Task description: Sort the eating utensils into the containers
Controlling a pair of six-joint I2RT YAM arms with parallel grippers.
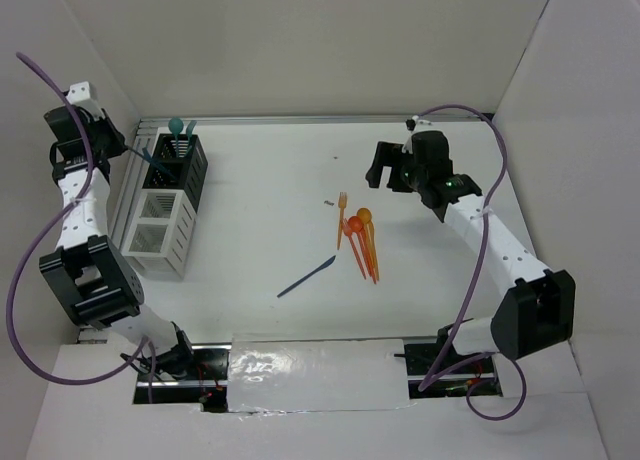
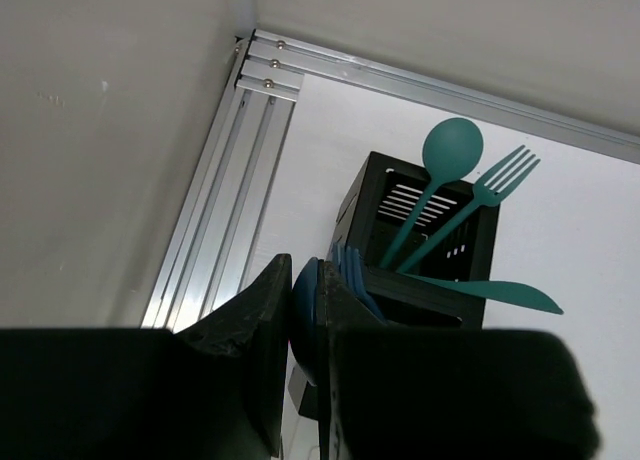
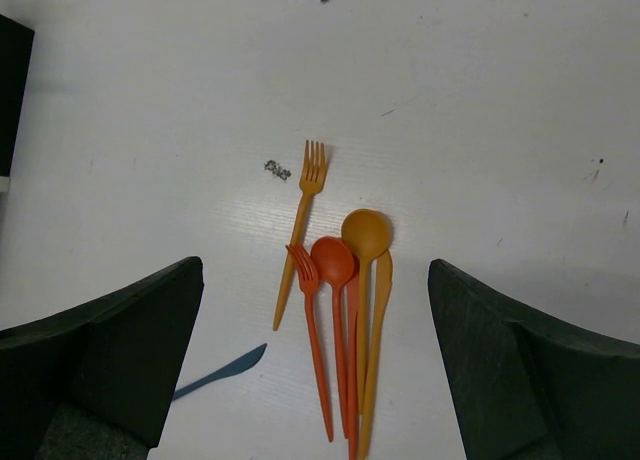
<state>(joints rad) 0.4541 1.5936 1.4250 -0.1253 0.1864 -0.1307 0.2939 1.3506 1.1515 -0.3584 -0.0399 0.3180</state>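
Note:
The dark blue utensil goes down and over the black container's near section [image 1: 166, 174] [image 2: 408, 311] in my left gripper next, and I release the utensil there.
My left gripper [image 2: 305, 264] is shut on a dark blue utensil [image 2: 305, 325], whose rounded end shows between the fingers. It hangs at the near left edge of the black container [image 2: 478, 248], which holds a teal spoon [image 2: 452, 148], a teal fork [image 2: 505, 170] and a teal knife [image 2: 495, 292]. In the top view the left gripper [image 1: 122, 146] is at the far left by the black container [image 1: 198, 175], with white containers [image 1: 180, 242] in front. My right gripper [image 3: 315, 270] stands open above several orange utensils [image 3: 366, 232] lying side by side on the table. A dark blue knife [image 3: 222, 371] lies to their left.
An aluminium rail [image 2: 240, 180] runs along the table's left and far edges, under the white enclosure walls. A small dark scrap [image 3: 277, 169] lies by the orange fork's tines. A shiny taped strip [image 1: 310, 372] covers the near edge between the arm bases.

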